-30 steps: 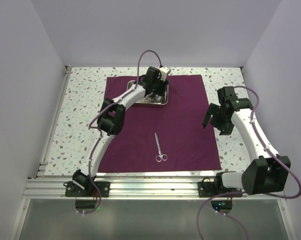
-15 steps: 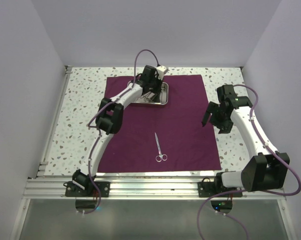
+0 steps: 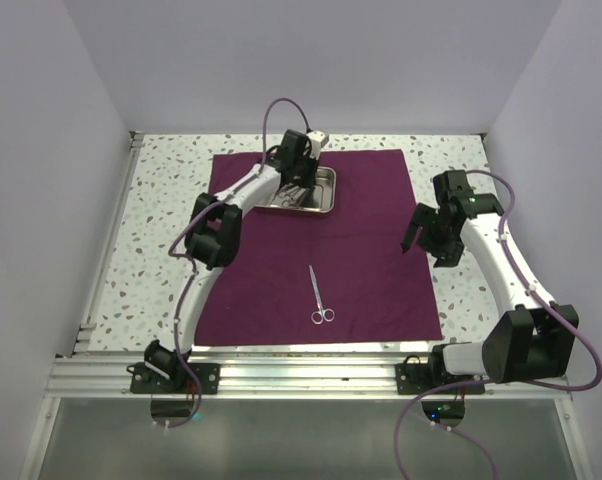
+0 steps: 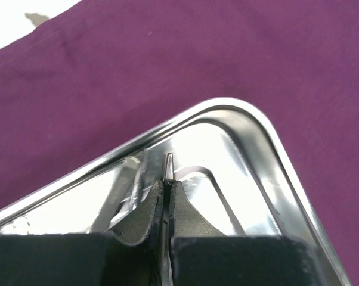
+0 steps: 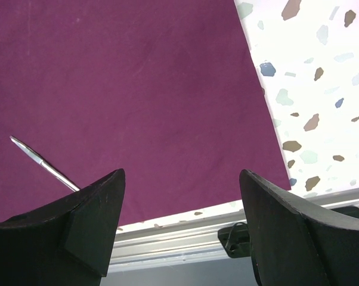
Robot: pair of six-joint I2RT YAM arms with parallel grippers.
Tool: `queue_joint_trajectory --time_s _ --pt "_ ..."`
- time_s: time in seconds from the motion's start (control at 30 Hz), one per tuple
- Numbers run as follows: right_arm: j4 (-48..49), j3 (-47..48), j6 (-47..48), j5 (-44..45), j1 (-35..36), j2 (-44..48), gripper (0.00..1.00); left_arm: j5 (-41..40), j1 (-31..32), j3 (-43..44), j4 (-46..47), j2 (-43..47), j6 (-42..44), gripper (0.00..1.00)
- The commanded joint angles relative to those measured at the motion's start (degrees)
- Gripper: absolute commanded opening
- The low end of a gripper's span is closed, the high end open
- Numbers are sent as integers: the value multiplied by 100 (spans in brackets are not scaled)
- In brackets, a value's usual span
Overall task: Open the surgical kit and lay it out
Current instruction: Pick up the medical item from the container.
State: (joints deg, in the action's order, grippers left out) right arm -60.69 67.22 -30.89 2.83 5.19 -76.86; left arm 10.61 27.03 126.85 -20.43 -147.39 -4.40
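My left gripper is to lift the instrument out of the tray next, carry it back and lower it beside the small silvery scissors point(image 3: 319, 293), because the cloth there is bare.
The dark purple cloth wrap point(image 3: 366, 250) lies spread flat on the table. At its far edge sits the shiny steel tray point(image 3: 330, 193). My left gripper point(image 3: 293, 188) reaches down into the tray. In the left wrist view the left gripper point(image 4: 167, 183) is shut on a thin silvery instrument point(image 4: 169, 162), whose pointed tip sticks out over the tray floor near a rounded corner point(image 4: 269, 128). I cannot tell which instrument it is. Small silvery scissors point(image 3: 319, 293) lie on the cloth in the middle. My right gripper point(image 3: 421, 235) hovers open over the cloth's right edge, holding nothing.
In the right wrist view the right gripper point(image 5: 182, 176) frames the cloth point(image 5: 138, 77), a scissor tip point(image 5: 42, 162), speckled tabletop point(image 5: 322, 89) and the aluminium rail point(image 5: 185, 238) at the near edge. White walls enclose the table on three sides.
My left gripper has closed on the thin instrument in the tray, and its arm shifted slightly left. The right arm and the scissors have stayed put.
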Motion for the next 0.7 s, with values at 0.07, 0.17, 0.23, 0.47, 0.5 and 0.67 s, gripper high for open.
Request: queue_joint_trajectory --time_s 0.07,0.17,0.23,0.47,0.5,0.67 --pt "206 -25 -57 -195 -18 127 81 -533 -57 -143 -261 852 -385 0" --pt "233 -25 -31 -195 -18 136 81 -665 -66 41 -216 923 -403 0" --pt "241 -34 -4 -204 -18 136 81 -718 -75 130 -129 940 -438 0" --pt "268 -42 31 -195 -9 154 81 -789 -110 385 -181 1028 -692 0" --pt "285 -42 40 -204 -9 136 81 -850 -110 359 -225 1141 -746 0" --pt "461 -51 83 -265 -18 84 81 -1043 -84 -957 -32 2090 -1447 0"
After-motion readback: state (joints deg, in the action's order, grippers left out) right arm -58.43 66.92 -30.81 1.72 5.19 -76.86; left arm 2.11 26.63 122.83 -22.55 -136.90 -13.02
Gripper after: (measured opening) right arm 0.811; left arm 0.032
